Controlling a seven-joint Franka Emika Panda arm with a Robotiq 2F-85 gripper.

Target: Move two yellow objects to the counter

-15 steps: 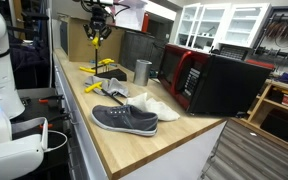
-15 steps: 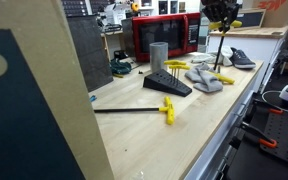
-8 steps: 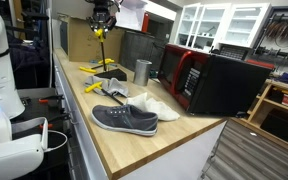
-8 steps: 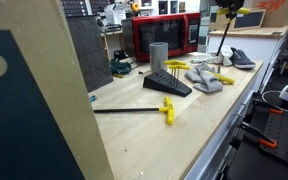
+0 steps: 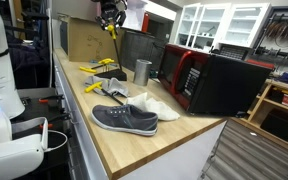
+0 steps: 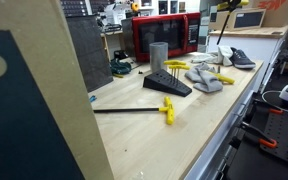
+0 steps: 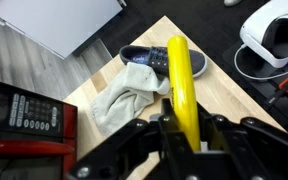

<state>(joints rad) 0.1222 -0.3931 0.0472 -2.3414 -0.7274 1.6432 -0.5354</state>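
The long yellow piece is still high above the counter. My gripper needs to lower it next onto the grey cloth beside another yellow piece (image 6: 208, 80) and let go of it.
My gripper (image 5: 108, 14) is high above the far end of the wooden counter (image 5: 134, 145), shut on a long yellow piece (image 5: 112, 29) that hangs from it. In the wrist view the yellow piece (image 7: 181, 80) runs up from between the jaws (image 7: 183, 128). In an exterior view the gripper (image 6: 222, 5) shows only at the top edge. More yellow pieces lie on the counter: one (image 5: 92, 87) beside the black rack (image 5: 109, 73), one (image 5: 96, 67) behind it, and a yellow-headed tool with a black handle (image 6: 168, 110).
A grey sneaker (image 5: 124, 119) and a pale cloth (image 5: 152, 104) lie near the counter's front. A steel cup (image 5: 142, 70) stands by the dark red-and-black microwave (image 5: 209, 80). A cardboard box (image 5: 82, 40) stands at the far end.
My gripper has moved sideways and a little up from high over the counter near a grey cloth, carrying the yellow piece with it. Nothing on the counter has moved.
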